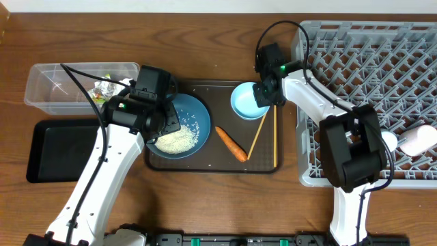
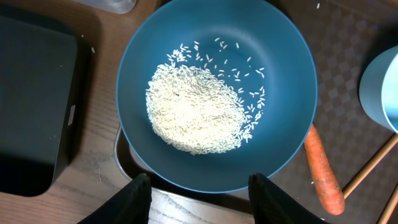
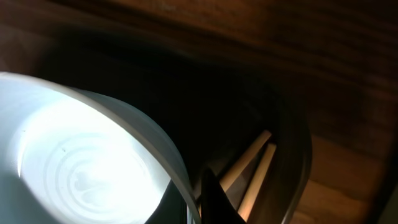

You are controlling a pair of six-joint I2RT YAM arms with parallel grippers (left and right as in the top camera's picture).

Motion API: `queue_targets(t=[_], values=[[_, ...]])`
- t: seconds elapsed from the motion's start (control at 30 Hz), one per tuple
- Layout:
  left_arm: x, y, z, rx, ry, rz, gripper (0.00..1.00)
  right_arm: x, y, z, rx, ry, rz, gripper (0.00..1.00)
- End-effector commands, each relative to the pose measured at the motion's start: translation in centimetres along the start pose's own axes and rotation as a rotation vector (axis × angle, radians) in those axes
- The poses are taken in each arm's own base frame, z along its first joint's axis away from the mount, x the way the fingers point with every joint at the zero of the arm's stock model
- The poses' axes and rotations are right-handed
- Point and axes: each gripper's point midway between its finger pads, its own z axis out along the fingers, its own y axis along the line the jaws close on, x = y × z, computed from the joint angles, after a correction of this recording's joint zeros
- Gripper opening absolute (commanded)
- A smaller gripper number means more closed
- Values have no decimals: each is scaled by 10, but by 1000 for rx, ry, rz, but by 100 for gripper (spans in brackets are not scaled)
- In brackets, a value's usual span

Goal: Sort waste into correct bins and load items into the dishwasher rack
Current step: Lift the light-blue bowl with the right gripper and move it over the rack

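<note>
I should lift my right gripper, carry the bowl point(image 1: 246, 102) over the rack's far corner point(image 1: 419, 42) and let it go there. That corner is to the gripper's right in the overhead view.
A dark blue plate point(image 1: 194, 113) point(image 2: 280, 74) with a heap of white rice point(image 1: 176, 140) point(image 2: 199, 115) sits on the left of the brown serving tray point(image 1: 218, 164). My left gripper point(image 1: 158, 126) point(image 2: 200, 186) hangs open at the plate's near rim, with only tray edge and table between its fingers. My right gripper point(image 1: 266, 96) point(image 3: 196, 199) is shut on the rim of the pale blue bowl point(image 1: 246, 102) point(image 3: 81, 162), one finger inside and one outside. An orange carrot point(image 1: 232, 143) point(image 2: 323, 168) and wooden chopsticks point(image 1: 275, 137) point(image 3: 249, 165) lie on the tray.
The grey dishwasher rack point(image 1: 382, 68) fills the right side, with a pale cup point(image 1: 418, 140) lying at its right edge. At the far left, a clear tub point(image 1: 48, 89) holds crumpled foil point(image 1: 106, 87). A black tray point(image 1: 61, 150) point(image 2: 31, 106) lies in front of it.
</note>
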Motion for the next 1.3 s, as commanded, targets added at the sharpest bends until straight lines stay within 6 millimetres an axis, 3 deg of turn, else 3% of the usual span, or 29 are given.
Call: queue_targets(t=[0.0,0.13,0.27,0.37,0.47,0.6,0.77,0.97,1.27], values=[[1,5,-1,-16,-5,4,51,-17,1,-13,4,-53,4,1],[1,5,-1,-16,-4,4,51,-50,-11,-54,4,-151,34,1],[1,5,-1,-16,-4,4,51,-81,-43,-113,63,-265,47,1],[1,5,-1,-16,-4,4,52,-90,-79,-153,161,-329,23,1],[1,5,-1,-16,-5,4,52,-87,-133,-189,347,-360,21,1],[1,5,-1,-16,-5,4,52,-67,-218,-232,701,-322,85,1],[1,5,-1,-16,-4,4,51,-19,-312,-288,1144,-254,357,1],[2,5,-1,-16,2,5,51,23,-377,-311,1334,-209,556,1],[3,4,-1,-11,7,4,52,64,-440,-308,1421,-134,687,1]])
